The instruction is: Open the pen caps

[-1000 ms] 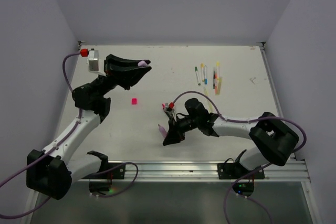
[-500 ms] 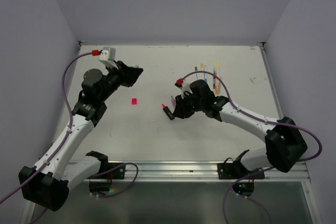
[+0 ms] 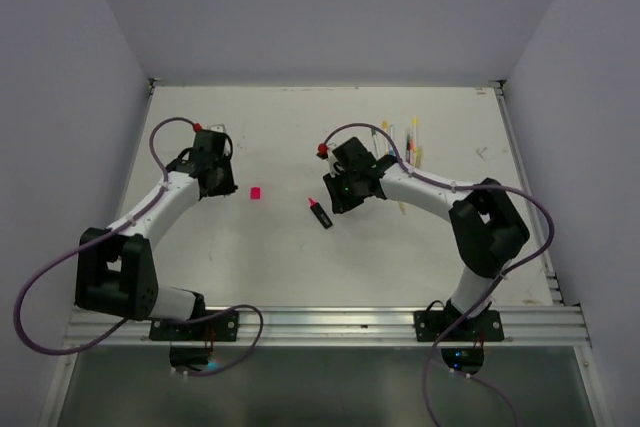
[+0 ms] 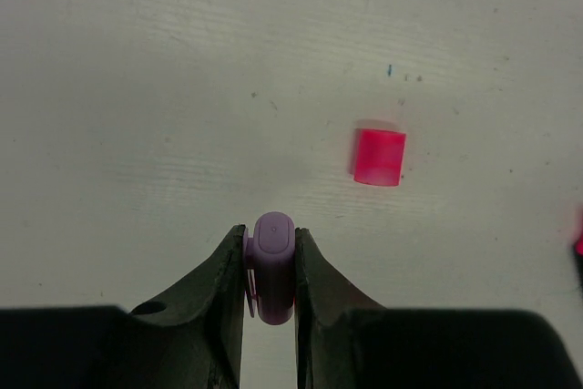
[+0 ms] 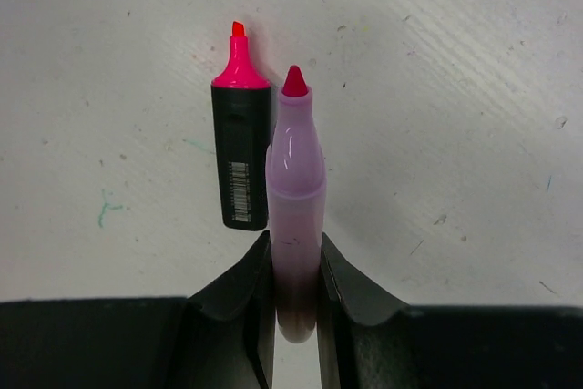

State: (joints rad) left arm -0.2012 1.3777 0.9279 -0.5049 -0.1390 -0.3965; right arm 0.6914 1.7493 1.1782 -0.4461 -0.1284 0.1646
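Observation:
The clear spot on the bare tabletop beside the highlighter is just below the robot's right gripper, so the right gripper will come down and release the lilac pen (image 5: 295, 179) there.
My left gripper (image 4: 271, 236) is shut on a lilac pen cap (image 4: 273, 266) and holds it low over the table; in the top view it (image 3: 222, 187) is at the left. A pink cap (image 4: 380, 158) lies just ahead to the right, also in the top view (image 3: 256, 192). My right gripper (image 5: 294, 248) is shut on the fat lilac pen (image 5: 295, 179), which is uncapped with a red tip. A black-and-pink highlighter (image 5: 241, 157), uncapped, lies on the table just left of it, also in the top view (image 3: 321, 214). In the top view my right gripper (image 3: 337, 197) is near the middle.
Several thin pens (image 3: 413, 139) lie in a group at the back right of the white table (image 3: 300, 267). Grey walls stand on three sides. The metal rail (image 3: 330, 325) with the arm bases runs along the near edge.
My left arm swung down from its raised pose to the table beside the pink cap, still holding the lilac cap. My right gripper carried the lilac pen back and up-table, beside the black-and-pink highlighter.

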